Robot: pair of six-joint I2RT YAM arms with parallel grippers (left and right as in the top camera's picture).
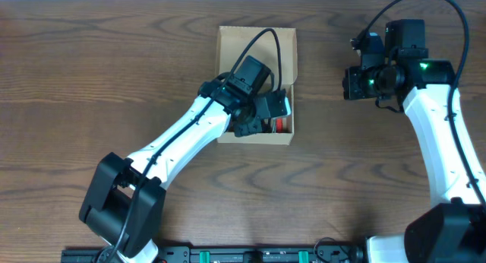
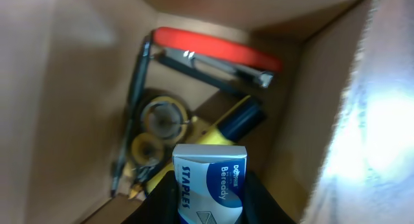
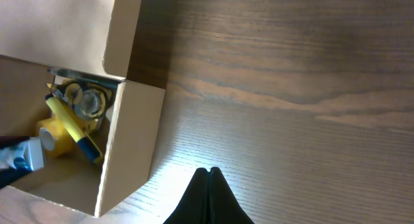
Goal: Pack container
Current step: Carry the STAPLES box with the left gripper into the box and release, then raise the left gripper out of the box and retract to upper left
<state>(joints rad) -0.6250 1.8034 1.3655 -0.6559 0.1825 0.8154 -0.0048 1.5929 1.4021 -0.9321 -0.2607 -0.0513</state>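
Observation:
The staples box still hangs above the contents. My left gripper needs to go deeper into the container [image 1: 231, 46] next, toward the yellow tape roll and away from the red stapler.
The container [image 1: 231, 46] is a tan cardboard box with its flap lid open at the far side. My left gripper [image 1: 278, 111] reaches down into it. In the left wrist view it [image 2: 210, 182] is shut on a white and blue staples box [image 2: 213, 175], held above the contents. Below lie a red stapler [image 2: 213, 52], a yellow highlighter [image 2: 236, 120] with a black cap, tape rolls [image 2: 162, 117] and a dark pen [image 2: 134, 94]. My right gripper [image 1: 348, 82] hovers right of the box, shut on nothing [image 3: 208, 171] over bare wood.
The container's wall [image 3: 132, 140] stands left of my right gripper, with the yellow highlighter [image 3: 72, 125] showing inside. A dark wood table [image 1: 357, 179] lies all around. The left arm stretches in from the front left.

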